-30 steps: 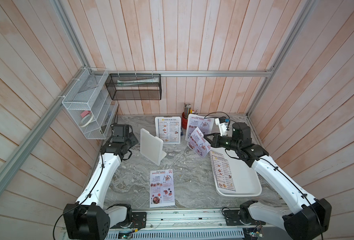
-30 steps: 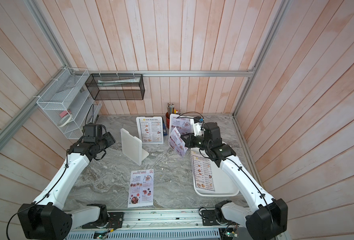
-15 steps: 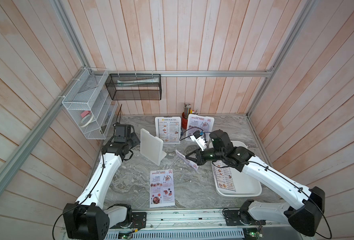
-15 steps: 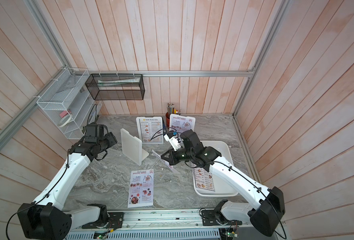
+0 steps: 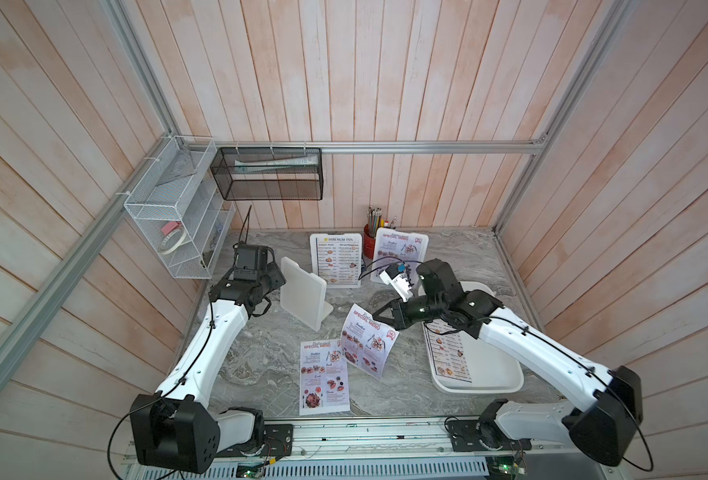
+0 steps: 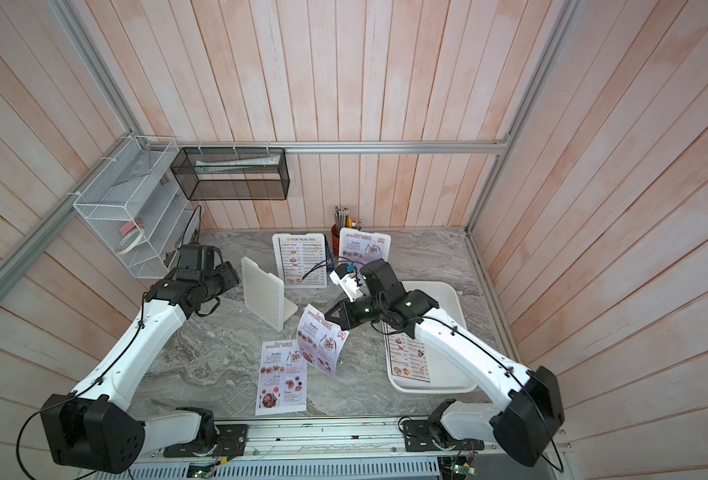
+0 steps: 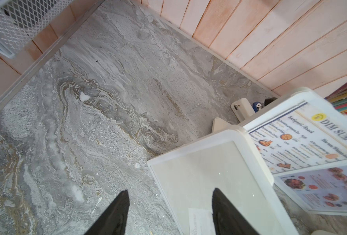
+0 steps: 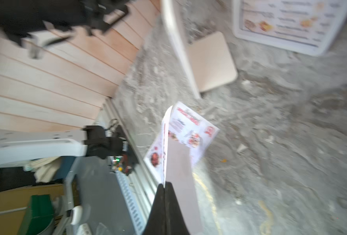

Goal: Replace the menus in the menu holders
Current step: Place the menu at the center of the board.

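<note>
The sheet still hangs tilted, so I should next lower my right gripper toward the bare tabletop between the flat menu and tray and let go of the sheet's top edge.
My right gripper [image 5: 389, 322] [image 6: 338, 320] [image 8: 165, 184] is shut on the top edge of a "SPECIAL MENU" sheet [image 5: 367, 345] [image 6: 321, 347] [image 8: 178, 162], which hangs tilted above mid-table. A second such menu [image 5: 323, 376] lies flat beneath it. An empty white menu holder [image 5: 302, 297] [image 7: 209, 179] stands left of centre, and my left gripper [image 7: 169, 195] is open beside its edge. At the back, one holder [image 5: 335, 259] shows a "DIM SUM INN" menu and another holder [image 5: 400, 253] shows a "SPECIAL MENU".
A white tray [image 5: 489, 382] at the right carries a "DIM SUM INN" menu [image 5: 448, 353] under my right arm. A red pencil cup [image 5: 370, 239] stands at the back wall. A white wire rack [image 5: 169, 232] and a black mesh basket [image 5: 269, 174] hang on the walls.
My right arm has carried the "SPECIAL MENU" sheet from in front of the back right holder forward and left to mid-table. The left arm has moved slightly right, toward the empty holder.
</note>
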`<state>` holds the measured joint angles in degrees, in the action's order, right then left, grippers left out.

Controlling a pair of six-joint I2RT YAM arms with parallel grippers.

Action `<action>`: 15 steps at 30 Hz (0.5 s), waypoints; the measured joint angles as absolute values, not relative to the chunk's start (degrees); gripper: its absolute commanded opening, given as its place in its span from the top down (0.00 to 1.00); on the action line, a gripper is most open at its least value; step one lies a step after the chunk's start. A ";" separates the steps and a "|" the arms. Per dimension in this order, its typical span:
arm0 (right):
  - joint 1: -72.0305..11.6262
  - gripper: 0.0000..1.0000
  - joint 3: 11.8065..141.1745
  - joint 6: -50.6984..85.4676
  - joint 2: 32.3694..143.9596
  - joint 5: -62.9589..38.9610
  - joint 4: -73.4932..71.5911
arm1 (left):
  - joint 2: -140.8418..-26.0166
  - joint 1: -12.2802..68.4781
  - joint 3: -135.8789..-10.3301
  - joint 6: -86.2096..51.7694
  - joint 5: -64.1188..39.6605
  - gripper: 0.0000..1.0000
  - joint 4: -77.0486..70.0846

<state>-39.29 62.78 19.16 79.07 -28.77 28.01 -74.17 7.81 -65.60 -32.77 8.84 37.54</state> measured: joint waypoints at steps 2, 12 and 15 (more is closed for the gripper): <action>-38.52 1.00 63.46 15.11 85.34 -23.66 29.21 | -74.52 8.01 -65.60 -32.75 8.88 0.33 37.54; -38.13 0.94 71.18 -2.15 102.98 -11.79 25.23 | -74.89 8.71 -65.56 -32.75 9.08 0.33 37.65; -38.17 0.82 73.28 -4.01 104.36 -10.04 25.04 | -74.89 9.10 -65.19 -32.73 9.06 0.33 37.67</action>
<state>-38.17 73.28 -4.01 104.36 -10.04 25.04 -74.89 9.10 -65.19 -32.73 9.06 37.67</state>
